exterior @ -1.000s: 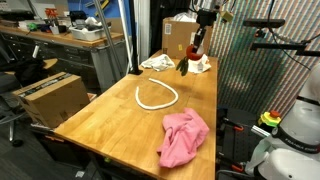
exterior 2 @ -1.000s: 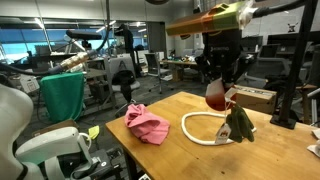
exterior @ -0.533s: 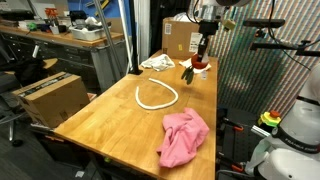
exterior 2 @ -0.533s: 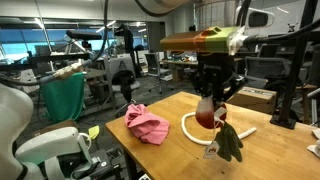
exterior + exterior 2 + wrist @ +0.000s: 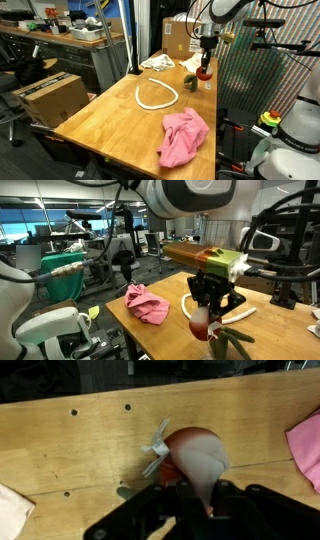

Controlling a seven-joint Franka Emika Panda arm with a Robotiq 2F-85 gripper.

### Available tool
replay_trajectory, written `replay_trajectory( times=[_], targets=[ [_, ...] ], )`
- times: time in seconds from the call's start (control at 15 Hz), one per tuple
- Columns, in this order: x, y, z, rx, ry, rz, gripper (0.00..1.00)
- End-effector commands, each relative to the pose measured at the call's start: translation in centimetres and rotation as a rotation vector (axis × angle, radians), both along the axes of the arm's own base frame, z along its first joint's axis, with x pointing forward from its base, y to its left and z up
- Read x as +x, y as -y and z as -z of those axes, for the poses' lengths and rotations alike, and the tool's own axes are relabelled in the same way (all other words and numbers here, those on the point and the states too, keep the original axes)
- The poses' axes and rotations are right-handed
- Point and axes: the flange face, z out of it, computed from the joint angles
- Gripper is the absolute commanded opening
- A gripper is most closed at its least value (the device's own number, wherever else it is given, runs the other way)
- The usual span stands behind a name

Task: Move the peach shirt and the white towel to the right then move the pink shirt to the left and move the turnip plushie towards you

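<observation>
I need to lower my gripper straight down to the tabletop beside the table edge next. The turnip plushie (image 5: pixel 203 73) hangs just above the wood, and its leaves trail below.
My gripper (image 5: pixel 205 62) is shut on the turnip plushie (image 5: pixel 203 73), a red and white ball with dark green leaves (image 5: pixel 190 82), and holds it low over the wooden table. In an exterior view the gripper (image 5: pixel 207 310) grips the plushie (image 5: pixel 203 328) from above, with the leaves (image 5: pixel 232 343) trailing on the table. The wrist view shows the plushie (image 5: pixel 195 455) between my fingers (image 5: pixel 200 510). The pink shirt (image 5: pixel 185 136) lies crumpled near the table's front, also in an exterior view (image 5: pixel 147 303). A white rope bent into an open loop (image 5: pixel 157 97) lies mid-table. A pale cloth (image 5: pixel 158 63) lies at the far end.
A cardboard box (image 5: pixel 180 38) stands behind the table's far end and another (image 5: pixel 50 98) beside the table. The pink shirt's edge (image 5: pixel 308 445) and a pale peach cloth (image 5: pixel 12 515) show at the wrist view's edges. The table edge (image 5: pixel 216 120) runs beside the plushie.
My gripper has carried the turnip plushie along the table away from the far end and lowered it. The shirt and rope have not moved.
</observation>
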Motion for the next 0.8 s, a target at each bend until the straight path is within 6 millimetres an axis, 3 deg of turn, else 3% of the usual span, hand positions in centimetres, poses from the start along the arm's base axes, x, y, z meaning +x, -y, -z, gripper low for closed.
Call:
replay_trajectory(
  times=[0.0,0.4,0.73],
  targets=[
    [0.5,1.3,2.4,-0.007,-0.007,0.005,0.08],
    [1.2,1.9,4.7,-0.015,-0.001,-0.002,0.08],
    [1.3,1.7,5.4,-0.017,-0.001,-0.015,0.1]
  ],
)
